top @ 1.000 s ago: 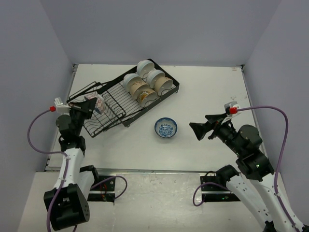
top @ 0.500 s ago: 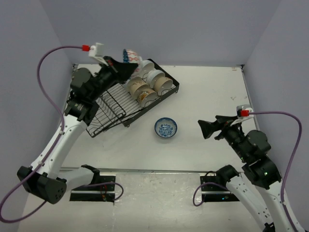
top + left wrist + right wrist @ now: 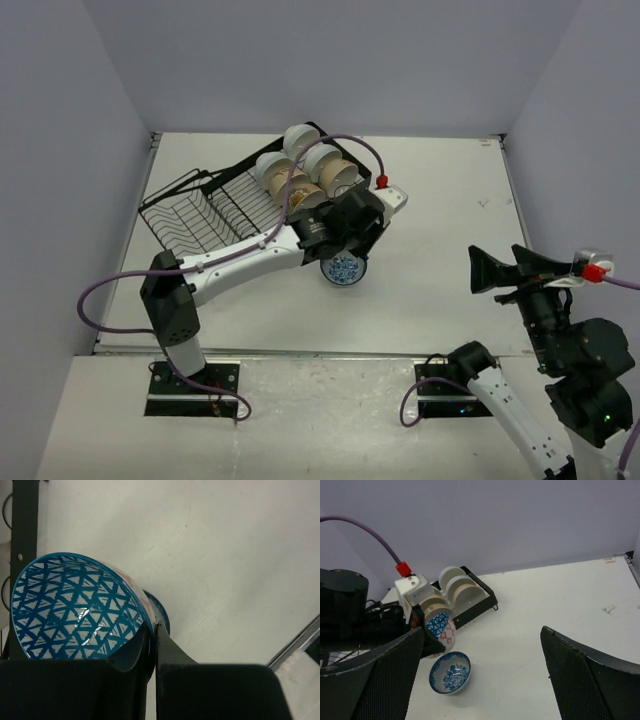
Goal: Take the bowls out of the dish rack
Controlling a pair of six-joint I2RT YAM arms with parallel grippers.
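The blue-and-white bowl [image 3: 344, 268] is below and back of the left gripper, so the left gripper will next move back and down over it to let go of the held bowl's rim.
My left gripper [image 3: 152, 627] is shut on the rim of a bowl [image 3: 75, 610] with blue triangles inside and a red pattern outside [image 3: 441, 631]. It holds the bowl tilted, just above a blue-and-white bowl [image 3: 450, 672] that sits on the table [image 3: 343, 270]. In the top view the left gripper [image 3: 345, 238] hides the held bowl. The black wire dish rack [image 3: 215, 215] lies at the back left, with several white and tan bowls [image 3: 300, 170] on edge in its right section. My right gripper [image 3: 510, 268] is open and empty, well to the right of both bowls.
The rack's left section [image 3: 190, 215] holds only bare tines. White walls close the table at the back and sides. The left arm [image 3: 240, 262] stretches across the table in front of the rack. A metal rail [image 3: 300, 352] runs along the near edge.
The left arm has carried the red-patterned bowl from the rack, up over it, and down to the blue-and-white bowl at the table's middle. The right arm has drawn back to the right.
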